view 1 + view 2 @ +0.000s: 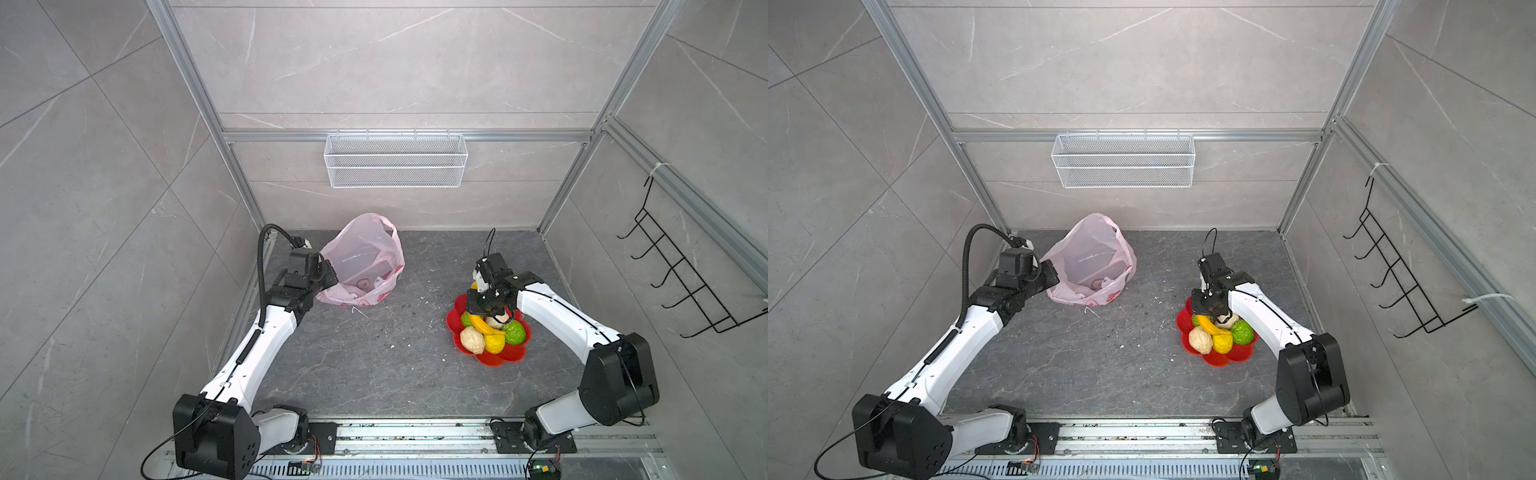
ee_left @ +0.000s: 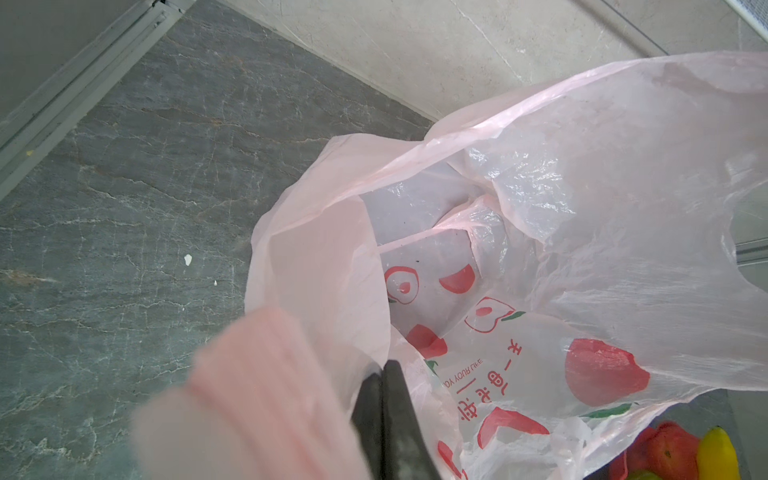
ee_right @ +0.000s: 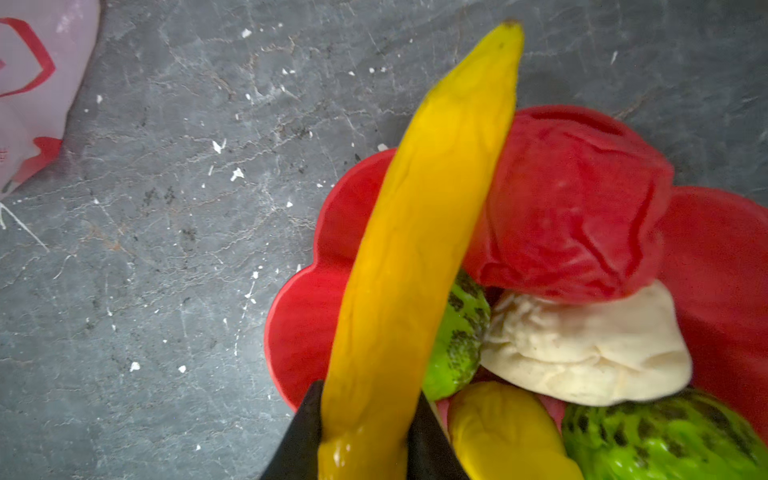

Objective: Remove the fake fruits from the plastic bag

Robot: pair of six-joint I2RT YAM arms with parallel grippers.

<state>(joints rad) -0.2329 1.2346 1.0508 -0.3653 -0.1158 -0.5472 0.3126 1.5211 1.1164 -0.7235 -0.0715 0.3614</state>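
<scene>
The floor by the back wall (image 1: pixel 412 245) is outward of my left gripper, so I should next carry the empty bag by its near rim outward in that gripper and release it.
The pale-pink plastic bag (image 1: pixel 365 257) (image 1: pixel 1092 262) lies at the back left with its mouth held up. My left gripper (image 2: pixel 382 370) (image 1: pixel 326 276) is shut on the bag's near rim (image 2: pixel 324 257). No fruit shows inside the bag in the left wrist view. My right gripper (image 3: pixel 365 399) (image 1: pixel 482 309) is shut on one end of the yellow banana (image 3: pixel 432 208) (image 1: pixel 484 324), which slants over the red flower-shaped dish (image 1: pixel 494 359) (image 3: pixel 303 324). In the dish lie a red ball (image 3: pixel 569 208), a cream ball (image 1: pixel 473 338), a yellow ball (image 1: pixel 494 343) and a green ball (image 1: pixel 514 332).
A white wire basket (image 1: pixel 395 160) hangs on the back wall. A black hook rack (image 1: pixel 681 270) is fixed to the right wall. Aluminium frame posts stand at the back corners. White crumbs dot the dark stone floor (image 1: pixel 395 353) between bag and dish.
</scene>
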